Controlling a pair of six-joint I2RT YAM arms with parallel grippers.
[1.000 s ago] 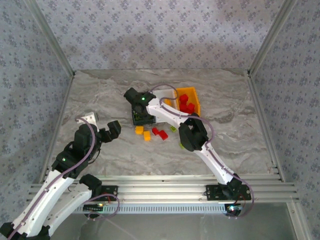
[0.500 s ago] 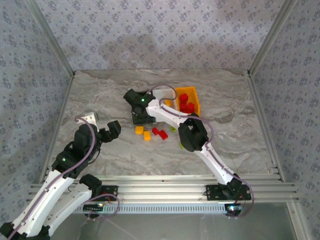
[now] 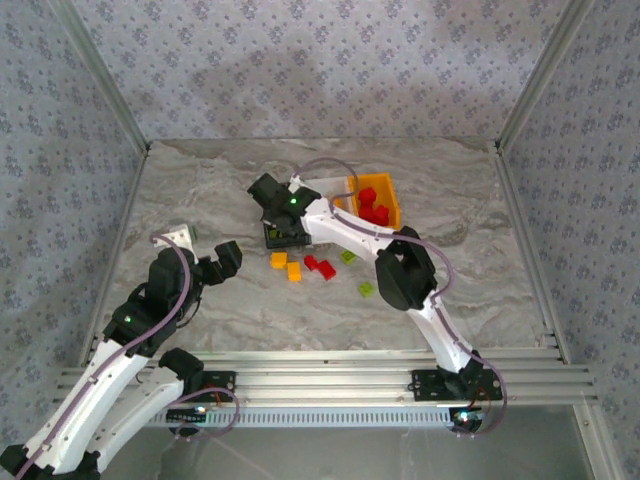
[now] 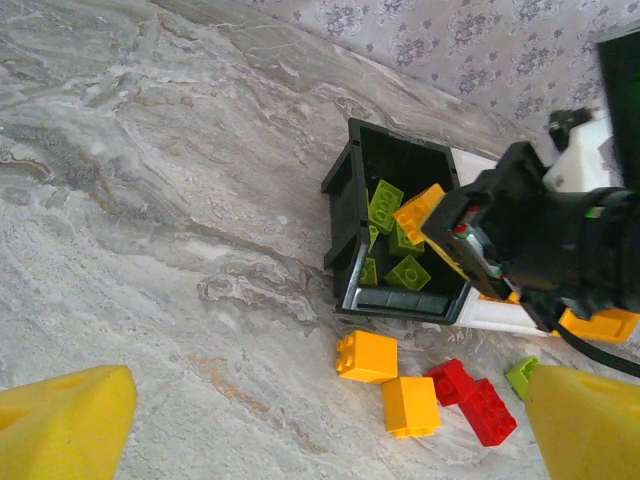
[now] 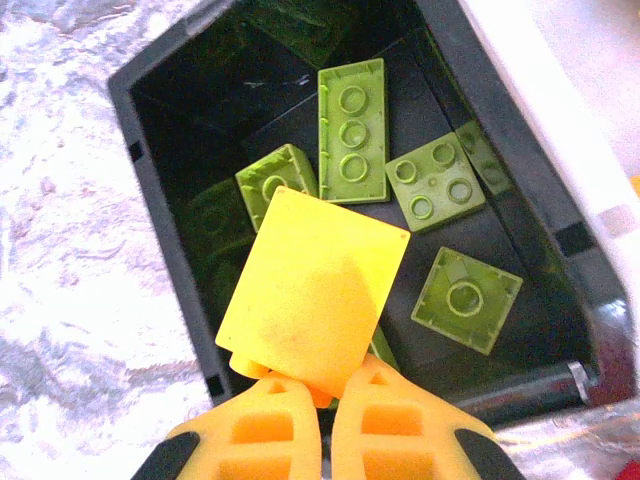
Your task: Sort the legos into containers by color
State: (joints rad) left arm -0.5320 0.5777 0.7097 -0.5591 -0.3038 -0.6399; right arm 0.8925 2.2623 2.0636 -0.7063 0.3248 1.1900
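Observation:
My right gripper should go sideways next and release the yellow-orange lego over the white container [image 3: 325, 187], which lies between my gripper and the orange-yellow container [image 3: 396, 211].
My right gripper [image 5: 325, 385] is shut on a yellow-orange lego [image 5: 310, 290] and holds it over the black container [image 5: 160, 220], which has several lime green legos [image 5: 352, 130] inside. From above, that gripper [image 3: 285, 215] hangs over the black container [image 3: 280, 241]. The orange-yellow container [image 3: 396, 211] holds red legos [image 3: 372, 207]. A white container [image 3: 325, 187] stands between the two. Loose on the table lie two yellow-orange legos [image 4: 367, 357], two red legos [image 4: 470, 395] and green legos [image 3: 367, 290]. My left gripper [image 3: 215, 262] stands open, left of the loose pile.
Patterned walls close the table in on the left, back and right. An aluminium rail [image 3: 320, 375] runs along the near edge. The right arm's elbow [image 3: 405, 270] rises over the table just right of the loose legos.
The right arm's elbow has swung right, uncovering a green lego on the table. Its gripper stays over the black container with the yellow-orange lego. The left arm has not moved.

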